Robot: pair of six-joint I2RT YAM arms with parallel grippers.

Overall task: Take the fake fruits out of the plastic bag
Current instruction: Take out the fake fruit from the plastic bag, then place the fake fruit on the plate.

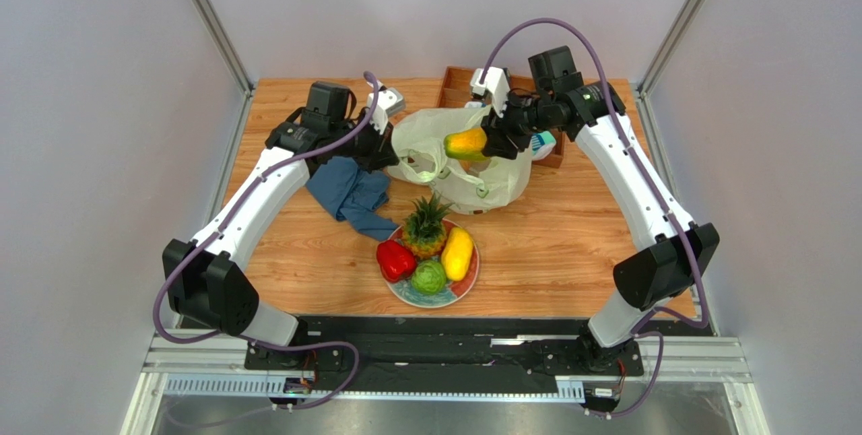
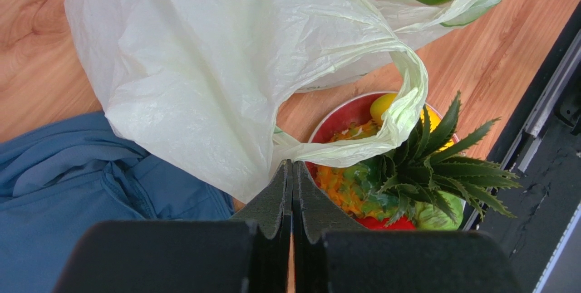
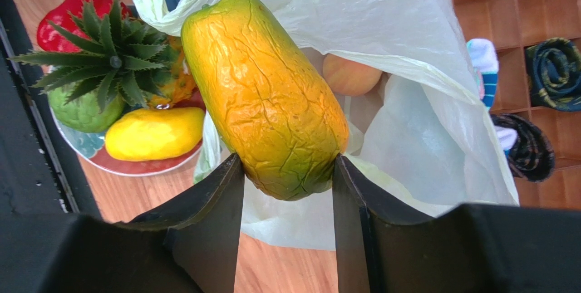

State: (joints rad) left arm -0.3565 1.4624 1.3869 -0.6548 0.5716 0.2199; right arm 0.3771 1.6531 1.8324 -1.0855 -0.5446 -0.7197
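Note:
My right gripper holds the fruit, and the plate's bare rim by the yellow mango [image 3: 129, 165] lies below and back of the gripper. The gripper will move back and down next to release the fruit there.
My right gripper [image 1: 488, 142] is shut on an orange-green oblong fake fruit [image 3: 262, 89] and holds it above the plastic bag [image 1: 445, 142]; its fingers [image 3: 211, 204] press the fruit's lower end. A pink-orange peach [image 3: 349, 75] lies inside the bag [image 3: 382, 14]. My left gripper [image 2: 292, 165] is shut on the bag's edge [image 2: 204, 68] at its left side [image 1: 382, 147]. On a plate [image 1: 433, 299] in front sit the pineapple [image 1: 426, 223], red pepper [image 1: 395, 260], green bumpy fruit [image 1: 429, 277] and yellow mango [image 1: 457, 253].
A blue cloth [image 1: 349, 193] lies left of the bag, under my left arm. A wooden compartment tray [image 1: 455, 81] with dark rolled socks [image 3: 552, 62] stands behind the bag. A teal-and-white sock [image 3: 483, 58] lies by the tray.

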